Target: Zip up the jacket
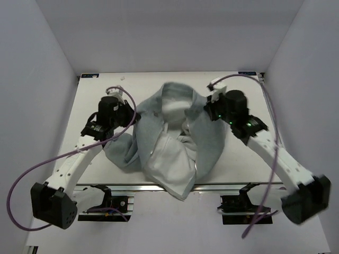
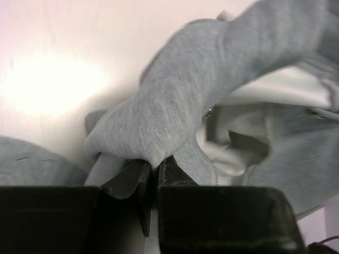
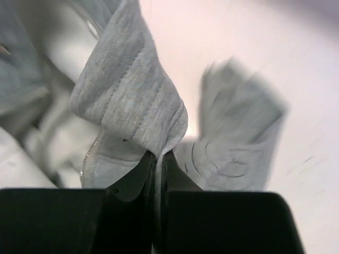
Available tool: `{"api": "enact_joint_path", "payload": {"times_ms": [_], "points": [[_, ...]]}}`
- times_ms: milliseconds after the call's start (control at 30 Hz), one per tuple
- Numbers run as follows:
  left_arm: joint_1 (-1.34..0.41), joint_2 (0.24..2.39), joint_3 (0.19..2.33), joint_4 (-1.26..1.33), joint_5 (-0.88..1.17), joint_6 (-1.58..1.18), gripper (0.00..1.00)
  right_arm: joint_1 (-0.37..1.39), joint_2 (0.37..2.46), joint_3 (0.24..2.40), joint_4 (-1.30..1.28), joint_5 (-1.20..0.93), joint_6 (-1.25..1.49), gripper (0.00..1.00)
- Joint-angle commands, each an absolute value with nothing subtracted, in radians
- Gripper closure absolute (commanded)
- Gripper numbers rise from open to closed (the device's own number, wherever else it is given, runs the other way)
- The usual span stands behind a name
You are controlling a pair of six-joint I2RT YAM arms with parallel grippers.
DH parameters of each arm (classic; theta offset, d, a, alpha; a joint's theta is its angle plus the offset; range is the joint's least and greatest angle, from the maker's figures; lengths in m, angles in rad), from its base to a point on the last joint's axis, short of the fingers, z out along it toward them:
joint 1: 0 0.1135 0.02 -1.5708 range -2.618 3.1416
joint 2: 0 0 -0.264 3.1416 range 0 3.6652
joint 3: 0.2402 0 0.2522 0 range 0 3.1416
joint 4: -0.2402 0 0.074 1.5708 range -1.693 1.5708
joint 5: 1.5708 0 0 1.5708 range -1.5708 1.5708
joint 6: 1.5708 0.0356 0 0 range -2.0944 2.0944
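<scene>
My right gripper should next lift the fold near the collar high and outward, then let go of the fold in the air so it drops to the table, because the jacket (image 1: 206, 140) hangs crumpled from both my grippers.
The grey-green fleece jacket (image 1: 206, 140) hangs open from both my grippers above the middle of the table, its white lining (image 1: 167, 159) showing and its hem hanging over the near edge. My left gripper (image 1: 128, 115) is shut on a fold of the jacket's left side (image 2: 169, 106); zipper teeth (image 2: 214, 170) show to the right of its jaws. My right gripper (image 1: 207, 109) is shut on a fold of the jacket's right side (image 3: 130, 100) near the collar; a strip of zipper (image 3: 87, 156) shows at its left.
The white table (image 1: 249, 153) is walled on three sides by white panels. A metal rail (image 1: 132, 186) runs along the near edge. Purple cables (image 1: 32, 169) loop from both arms. In the right wrist view, another part (image 3: 238, 137) of the jacket shows right of my right gripper's jaws.
</scene>
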State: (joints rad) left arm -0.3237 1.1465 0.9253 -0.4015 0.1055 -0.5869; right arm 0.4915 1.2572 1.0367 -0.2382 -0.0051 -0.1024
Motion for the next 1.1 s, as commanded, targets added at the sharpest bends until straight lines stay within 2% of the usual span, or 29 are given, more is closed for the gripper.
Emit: {"api": "enact_joint_path", "payload": {"times_ms": [0, 167, 333, 467, 600, 767, 900, 967, 1067], "points": [[-0.322, 0.978, 1.060, -0.290, 0.058, -0.543, 1.00, 0.495, 1.030, 1.089, -0.037, 0.106, -0.077, 1.00], [-0.322, 0.806, 1.167, -0.183, 0.121, -0.523, 1.00, 0.499, 0.796, 1.172, -0.011, -0.055, -0.078, 1.00], [-0.322, 0.655, 1.256, -0.052, 0.221, -0.581, 1.00, 0.499, 0.720, 1.379, -0.075, -0.174, -0.104, 1.00], [-0.319, 0.627, 1.347, -0.040, 0.301, -0.618, 1.00, 0.497, 0.696, 1.492, -0.087, -0.239, -0.094, 1.00], [-0.250, 0.617, 1.402, -0.029, 0.342, -0.678, 1.00, 0.497, 0.704, 1.537, -0.058, -0.163, -0.066, 1.00], [-0.075, 0.637, 1.399, -0.080, 0.364, -0.779, 1.00, 0.495, 0.779, 1.501, -0.049, -0.101, 0.000, 1.00], [-0.048, 0.649, 1.217, -0.138, 0.210, -0.891, 1.00, 0.497, 0.883, 1.396, -0.012, 0.107, 0.049, 1.00], [-0.048, 0.710, 1.158, -0.149, 0.160, -0.899, 1.00, 0.495, 0.984, 1.338, -0.011, 0.236, 0.055, 1.00], [-0.049, 0.882, 1.037, -0.063, 0.179, -0.910, 1.00, 0.463, 1.165, 1.292, 0.043, 0.278, 0.083, 1.00]]}}
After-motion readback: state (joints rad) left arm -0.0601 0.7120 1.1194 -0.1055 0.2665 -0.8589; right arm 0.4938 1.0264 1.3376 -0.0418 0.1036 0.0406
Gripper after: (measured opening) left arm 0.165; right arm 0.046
